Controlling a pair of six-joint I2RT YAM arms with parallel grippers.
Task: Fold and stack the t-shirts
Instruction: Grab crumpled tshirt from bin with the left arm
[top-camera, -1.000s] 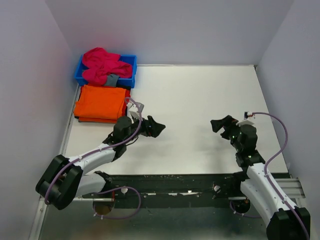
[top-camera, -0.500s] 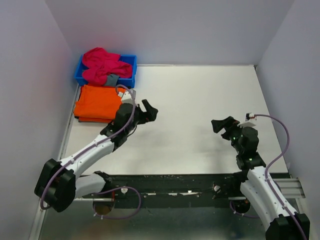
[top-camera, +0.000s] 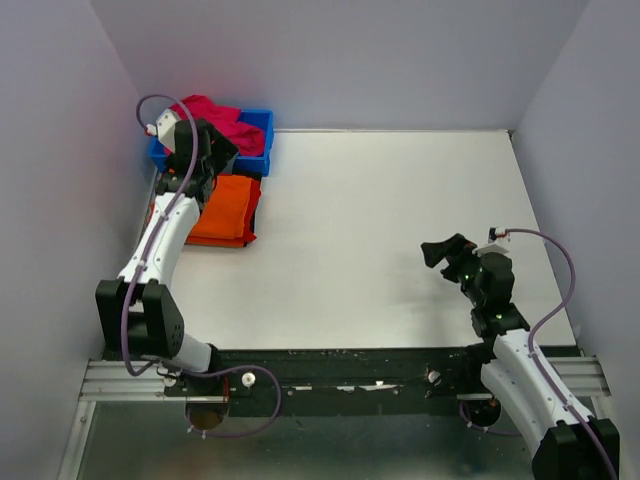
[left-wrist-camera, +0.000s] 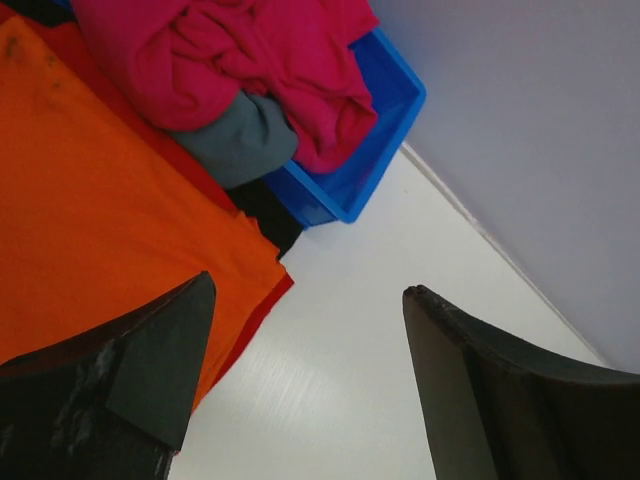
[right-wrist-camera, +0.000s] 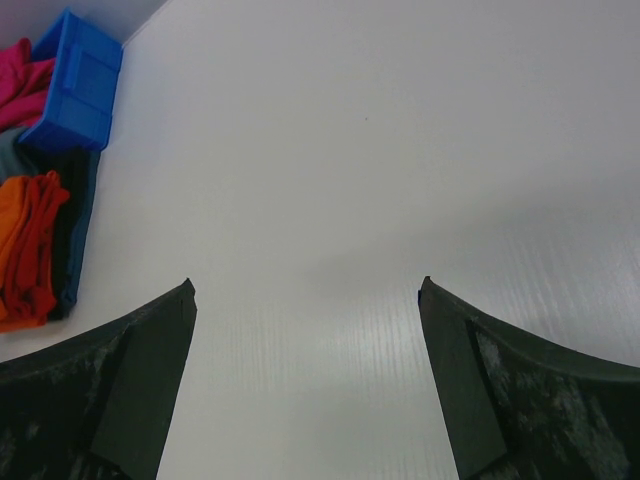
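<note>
A crimson fold spills over the bin's near rim beside grey cloth, and I will next lower my left gripper to it, moving left in the overhead view.
A crumpled crimson-pink t-shirt fills the blue bin at the back left, with a grey cloth under it. Orange t-shirts folded flat lie stacked just in front of the bin. My left gripper hangs open above the stack's far edge beside the bin, with nothing between its fingers. Over bare table at the right, my right gripper is open and empty. The right wrist view shows the orange stack far to the left.
The left wall runs close beside the bin and the stack. A white tabletop stretches from the stack to the right wall. A dark rail with the arm bases lines the near edge.
My left arm has swung from the middle of the table to the back left, over the orange stack and the bin. The right arm has hardly moved.
</note>
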